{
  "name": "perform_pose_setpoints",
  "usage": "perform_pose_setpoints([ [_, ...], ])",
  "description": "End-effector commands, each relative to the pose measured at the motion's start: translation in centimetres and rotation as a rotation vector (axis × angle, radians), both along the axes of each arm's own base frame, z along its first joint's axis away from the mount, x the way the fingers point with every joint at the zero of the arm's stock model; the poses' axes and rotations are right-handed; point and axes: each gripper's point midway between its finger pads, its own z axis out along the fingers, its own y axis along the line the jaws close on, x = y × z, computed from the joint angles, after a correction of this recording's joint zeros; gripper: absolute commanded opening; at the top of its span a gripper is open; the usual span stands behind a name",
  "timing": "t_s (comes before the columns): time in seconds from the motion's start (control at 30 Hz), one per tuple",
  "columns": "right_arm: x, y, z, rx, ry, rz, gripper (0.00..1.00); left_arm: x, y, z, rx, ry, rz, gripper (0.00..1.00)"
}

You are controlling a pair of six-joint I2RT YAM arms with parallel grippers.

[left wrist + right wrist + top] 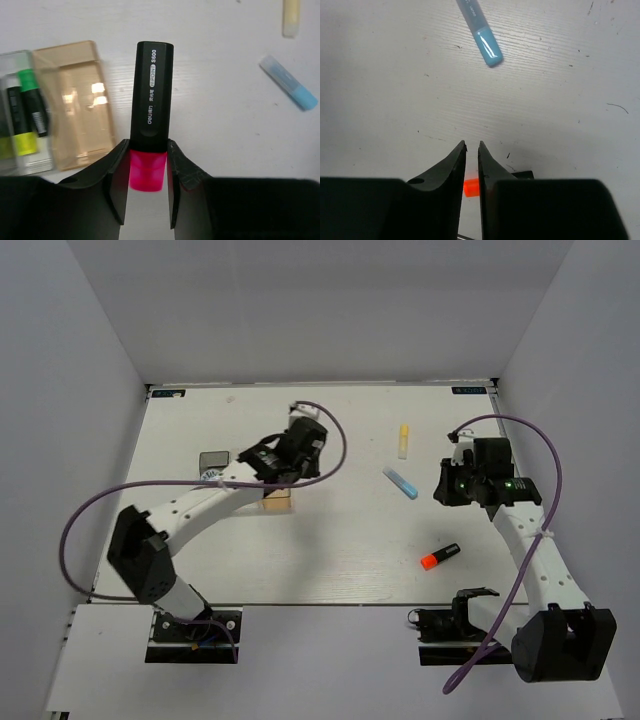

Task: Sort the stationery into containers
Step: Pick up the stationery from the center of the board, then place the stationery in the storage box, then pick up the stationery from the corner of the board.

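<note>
The clear box already holds black highlighters, so my left gripper will next go left in the top view, over it, then lower and release.
My left gripper is shut on the pink end of a black highlighter and holds it above the table, just right of the amber-brown box. The amber box looks empty. The clear box beside it holds a green-ended and a yellow-ended highlighter. My right gripper is shut and empty above the table. A light blue highlighter lies ahead of it. An orange-ended highlighter lies near it; its orange tip shows between the fingers. A pale yellow highlighter lies further back.
In the top view my left arm stretches over the row of boxes; the dark grey box and the amber box show beside it. White walls close in the table on three sides.
</note>
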Motion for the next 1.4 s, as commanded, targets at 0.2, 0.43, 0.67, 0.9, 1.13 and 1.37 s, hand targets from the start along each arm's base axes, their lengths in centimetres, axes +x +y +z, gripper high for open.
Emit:
perform_pose_setpoints([
  [0.2,-0.3,0.7,-0.6,0.018,0.024,0.059,0.61,0.5,11.2,-0.9,0.041,0.054,0.175,0.00],
  [0.43,-0.8,1.1,-1.1,0.029,0.060,0.104,0.77,2.2,16.9,-2.9,0.045,0.120,0.315,0.00],
  [0.67,-1.1,1.5,-1.4,0.037,0.076,0.139,0.85,2.6,18.6,-5.3,0.036,0.189,0.340,0.02],
  [0.9,-1.9,2.1,-1.6,0.047,0.086,0.225,0.90,3.5,18.5,-7.4,0.057,0.237,0.346,0.22],
  [1.13,-3.7,4.1,-0.9,0.120,0.044,0.409,0.90,4.4,18.8,-7.0,0.082,0.229,0.361,0.73],
  [1.37,-6.4,5.0,-1.1,0.093,-0.028,0.769,0.69,3.7,17.7,-2.1,-0.002,0.161,0.285,0.13],
])
